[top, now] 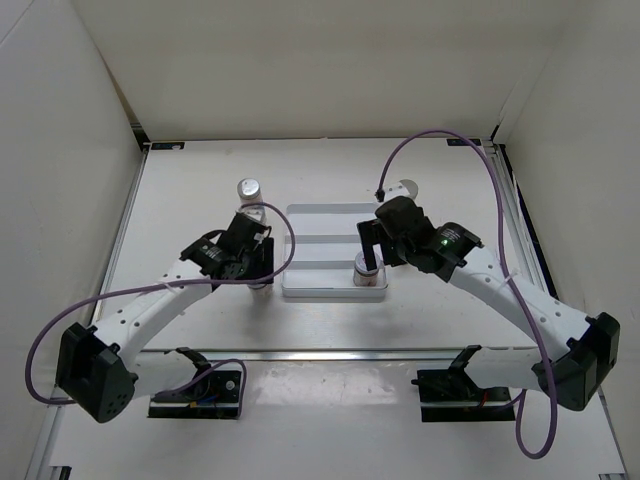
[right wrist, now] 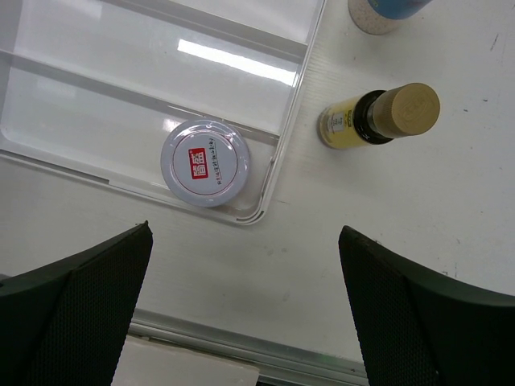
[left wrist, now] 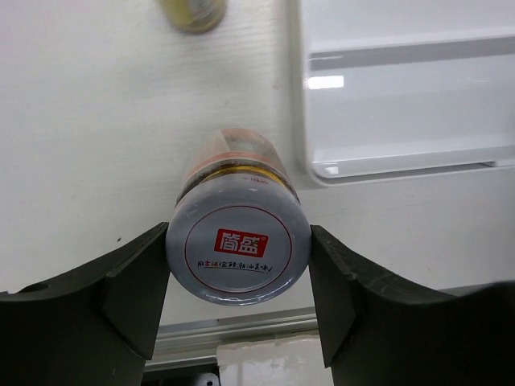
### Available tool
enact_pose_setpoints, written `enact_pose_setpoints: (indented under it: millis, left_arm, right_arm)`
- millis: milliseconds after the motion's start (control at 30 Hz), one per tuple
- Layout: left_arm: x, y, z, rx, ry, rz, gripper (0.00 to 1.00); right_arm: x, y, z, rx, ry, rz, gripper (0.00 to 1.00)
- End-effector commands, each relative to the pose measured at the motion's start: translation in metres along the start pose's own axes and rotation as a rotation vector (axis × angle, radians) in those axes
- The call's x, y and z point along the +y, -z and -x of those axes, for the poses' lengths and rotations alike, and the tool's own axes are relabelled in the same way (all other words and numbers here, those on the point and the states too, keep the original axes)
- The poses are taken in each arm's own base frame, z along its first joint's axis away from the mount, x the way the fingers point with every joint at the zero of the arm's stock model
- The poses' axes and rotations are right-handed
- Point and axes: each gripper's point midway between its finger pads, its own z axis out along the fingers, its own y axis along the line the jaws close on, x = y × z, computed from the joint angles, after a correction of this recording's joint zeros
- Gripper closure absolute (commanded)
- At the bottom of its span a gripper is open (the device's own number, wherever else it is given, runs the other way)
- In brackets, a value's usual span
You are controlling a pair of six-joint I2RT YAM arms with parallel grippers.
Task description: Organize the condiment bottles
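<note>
The tray's near section's empty end (top: 300,281) (left wrist: 352,125) lies right of my left gripper in the top view, so next the gripper needs to carry the jar there, lower and release it.
My left gripper (left wrist: 238,277) is shut on a squat jar with a red-marked silver lid (left wrist: 238,251), held at the lid just left of the white tray (left wrist: 402,104). In the top view this gripper (top: 256,270) is by the tray's (top: 330,215) left side. A second squat jar (right wrist: 204,163) stands in the tray's (right wrist: 121,72) near right corner. My right gripper (right wrist: 245,322) hangs above it, wide open and empty. A slim yellow bottle with a dark neck (right wrist: 378,117) and a white bottle with a blue band (right wrist: 386,12) stand right of the tray.
A tall silver-capped bottle (top: 249,190) stands beyond my left gripper. A blurred yellowish bottle end (left wrist: 193,12) shows at the top of the left wrist view. The tray has several long compartments. White walls close in the table on three sides.
</note>
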Motion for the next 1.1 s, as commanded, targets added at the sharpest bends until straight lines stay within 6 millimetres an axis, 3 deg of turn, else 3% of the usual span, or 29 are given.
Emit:
enact_pose_setpoints:
  millis: [0, 100, 233, 267, 433, 467, 700, 933, 1067]
  left_arm:
    - [-0.035, 0.022, 0.056, -0.183, -0.047, -0.102, 0.84]
    - [-0.052, 0.031, 0.077, -0.231, -0.086, -0.137, 0.85]
    - [-0.073, 0.030, 0.090, -0.246, -0.125, -0.202, 0.85]
    - [-0.082, 0.023, 0.085, -0.219, -0.140, -0.226, 0.85]
    - [-0.100, 0.009, 0.096, -0.209, -0.187, -0.261, 0.85]
    - [-0.100, -0.003, 0.091, -0.177, -0.203, -0.245, 0.85]
    - [-0.111, -0.031, 0.071, -0.066, -0.212, -0.273, 0.83]
    - [-0.112, -0.026, 0.075, -0.061, -0.206, -0.286, 0.80]
    - [-0.111, -0.009, 0.080, -0.088, -0.181, -0.301, 0.80]
  right_arm:
    - [-0.007, 0.004, -0.002, -0.010, -0.005, -0.022, 0.00]
    - [-0.007, 0.004, -0.002, -0.010, -0.005, -0.022, 0.00]
    - [-0.010, 0.004, -0.001, -0.016, -0.005, -0.039, 0.00]
    - [-0.011, 0.004, -0.003, -0.008, -0.002, -0.042, 0.00]
    - [-0.013, 0.005, 0.001, -0.016, -0.013, -0.047, 0.00]
    - [-0.015, 0.006, -0.001, -0.007, -0.001, -0.049, 0.00]
    - [-0.025, 0.011, 0.003, -0.022, -0.019, -0.064, 0.00]
    - [-0.026, 0.009, 0.000, -0.010, -0.023, -0.063, 0.00]
    - [-0.025, 0.010, -0.003, -0.007, -0.023, -0.054, 0.00]
